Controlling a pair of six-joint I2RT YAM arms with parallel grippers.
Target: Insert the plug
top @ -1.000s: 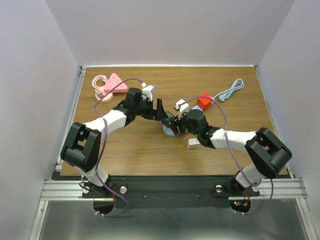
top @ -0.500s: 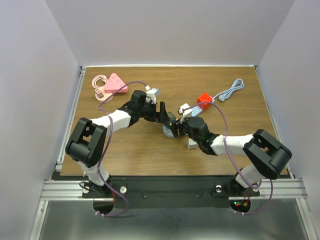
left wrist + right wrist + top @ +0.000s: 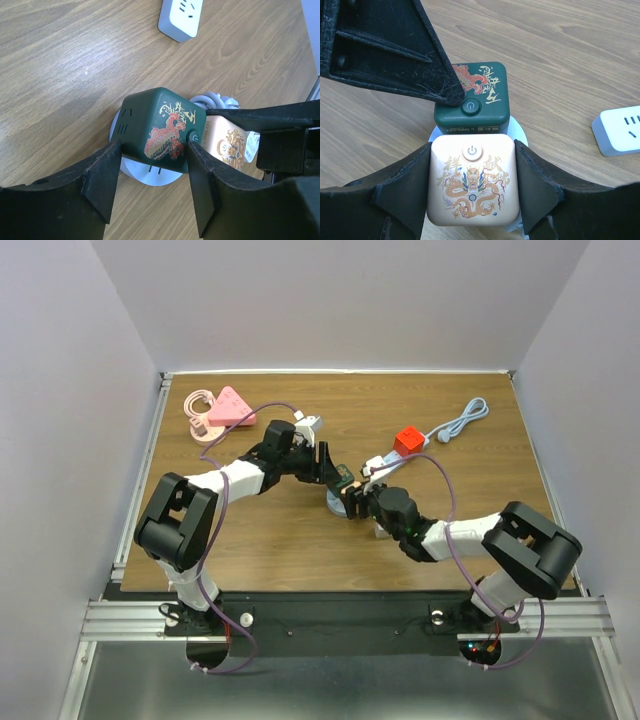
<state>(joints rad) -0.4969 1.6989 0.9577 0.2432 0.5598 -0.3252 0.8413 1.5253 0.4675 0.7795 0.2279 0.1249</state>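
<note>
My right gripper shifts to the left in the overhead view next and then opens, since the cream cube (image 3: pixel 472 187) butts against the green cube (image 3: pixel 160 125).
A dark green cube (image 3: pixel 160 125) with a red-gold dragon and a power button sits over a round white disc (image 3: pixel 150 177). Two short dark prongs or slots show under its lower edge. My left gripper (image 3: pixel 155 150) is shut on it, a pad against each side. A cream cube (image 3: pixel 472 187) with a gold dragon butts against the green cube (image 3: pixel 472 95), and my right gripper (image 3: pixel 472 170) is shut on that cream cube. In the top view both grippers, left (image 3: pixel 325 465) and right (image 3: pixel 355 498), meet mid-table above the disc (image 3: pixel 335 502).
A white socket block (image 3: pixel 619 130) lies on the wood close to the right arm (image 3: pixel 383 531). A red cube (image 3: pixel 407 440) with a pale blue cable (image 3: pixel 462 422) sits at the back right. A pink triangular power strip (image 3: pixel 225 408) is at the back left.
My left gripper has moved right toward the right gripper and its jaws have closed in on the green cube. The right arm has shifted slightly left and nearer.
</note>
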